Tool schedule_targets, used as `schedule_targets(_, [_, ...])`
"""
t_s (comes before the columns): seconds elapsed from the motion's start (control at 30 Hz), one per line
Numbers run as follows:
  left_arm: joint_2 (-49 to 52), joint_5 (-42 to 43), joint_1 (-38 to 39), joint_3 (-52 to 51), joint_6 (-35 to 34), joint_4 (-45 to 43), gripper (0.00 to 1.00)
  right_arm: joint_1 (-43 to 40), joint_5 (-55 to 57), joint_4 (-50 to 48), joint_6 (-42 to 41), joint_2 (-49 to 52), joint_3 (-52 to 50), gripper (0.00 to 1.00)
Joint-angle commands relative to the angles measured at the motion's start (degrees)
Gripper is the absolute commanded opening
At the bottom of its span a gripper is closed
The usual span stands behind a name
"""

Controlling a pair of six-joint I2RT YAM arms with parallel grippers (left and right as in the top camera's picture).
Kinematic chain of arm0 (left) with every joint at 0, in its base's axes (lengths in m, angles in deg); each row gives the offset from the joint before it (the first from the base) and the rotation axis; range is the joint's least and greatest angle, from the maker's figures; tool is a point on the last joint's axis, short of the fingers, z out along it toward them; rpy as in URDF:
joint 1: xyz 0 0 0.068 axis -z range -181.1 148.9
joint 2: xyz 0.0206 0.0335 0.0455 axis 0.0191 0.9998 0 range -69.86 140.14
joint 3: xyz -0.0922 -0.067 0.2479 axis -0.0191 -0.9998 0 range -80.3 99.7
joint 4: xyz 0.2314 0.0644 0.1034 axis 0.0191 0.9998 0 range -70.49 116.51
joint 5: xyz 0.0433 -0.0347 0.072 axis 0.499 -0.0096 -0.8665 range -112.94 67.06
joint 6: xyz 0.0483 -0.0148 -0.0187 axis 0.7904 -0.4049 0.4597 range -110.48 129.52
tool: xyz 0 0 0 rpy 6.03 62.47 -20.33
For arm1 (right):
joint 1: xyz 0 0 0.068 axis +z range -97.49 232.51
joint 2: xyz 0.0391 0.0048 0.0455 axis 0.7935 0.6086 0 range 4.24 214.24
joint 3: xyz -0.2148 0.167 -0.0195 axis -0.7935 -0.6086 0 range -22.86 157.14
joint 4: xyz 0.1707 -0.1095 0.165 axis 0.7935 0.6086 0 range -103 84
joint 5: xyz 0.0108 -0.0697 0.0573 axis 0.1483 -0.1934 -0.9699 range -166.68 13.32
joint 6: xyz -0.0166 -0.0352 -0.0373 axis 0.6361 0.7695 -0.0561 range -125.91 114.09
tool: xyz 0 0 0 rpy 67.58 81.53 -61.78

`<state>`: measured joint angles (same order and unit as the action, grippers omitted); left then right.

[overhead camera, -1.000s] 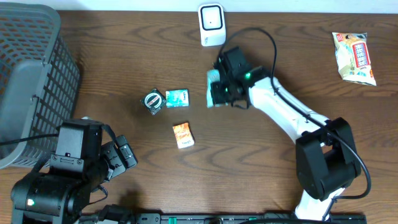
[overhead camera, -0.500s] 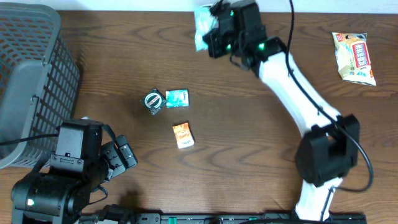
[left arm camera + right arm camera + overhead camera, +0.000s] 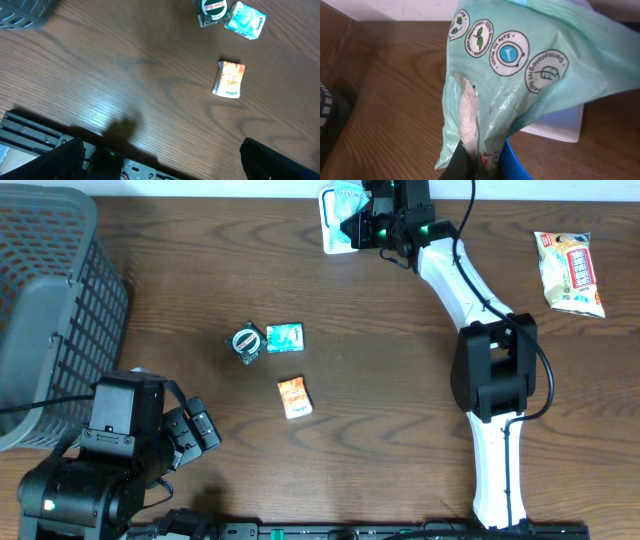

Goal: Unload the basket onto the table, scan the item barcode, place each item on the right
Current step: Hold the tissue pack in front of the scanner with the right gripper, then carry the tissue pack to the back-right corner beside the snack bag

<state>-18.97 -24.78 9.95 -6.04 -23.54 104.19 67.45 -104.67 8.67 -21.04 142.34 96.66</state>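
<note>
I will carry the packet across and let go of it, because bare table (image 3: 528, 300) beside the snack bag is to the right of my right gripper in the overhead view.
The item is a pale green plastic packet (image 3: 349, 200) with round printed seals (image 3: 520, 75). My right gripper (image 3: 364, 218) is shut on its lower edge (image 3: 481, 167) and holds it up at the table's far edge. The packet hangs directly over the white barcode scanner (image 3: 336, 238), hiding most of it; in the right wrist view the scanner (image 3: 560, 127) shows just behind the packet. No barcode shows on the packet's visible side. My left gripper (image 3: 195, 430) rests open at the near left, its dark fingers (image 3: 280, 160) wide apart with nothing between them.
A small, square dark green box (image 3: 247, 342), a small teal packet (image 3: 285, 337) and an orange sachet (image 3: 294, 397) lie mid-table. A snack bag (image 3: 570, 272) lies at the far right. A grey mesh basket (image 3: 50, 310) stands at the left edge.
The right arm carried the green packet from the middle of the table up and away to the scanner at the far edge. The left arm stayed still.
</note>
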Motion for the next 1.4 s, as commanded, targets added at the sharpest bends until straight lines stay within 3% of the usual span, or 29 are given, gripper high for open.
schedule_targets(0.0, [-0.04,-0.31,0.02,-0.04,-0.24,0.13,0.98,0.04,-2.45,-0.42,-1.99,1.05,2.45,0.01])
schedule_targets(0.77, [-0.04,-0.31,0.02,-0.04,-0.26,0.13,0.97,-0.85,-4.33,4.00,-1.97,1.40,2.49,0.01])
schedule_targets(1.0, [-0.04,-0.31,0.02,-0.04,-0.24,0.13,0.97,-8.09,-5.01,11.65,-1.77,-0.35,5.09,0.01])
schedule_targets(1.23, [-0.04,-0.31,0.02,-0.04,-0.24,0.13,0.97,-19.32,-4.76,21.94,3.91,-6.58,5.44,0.01])
schedule_targets(1.37, [-0.04,-0.33,0.02,-0.04,-0.24,0.13,0.98,-25.77,0.70,29.33,5.07,-9.07,5.44,0.01])
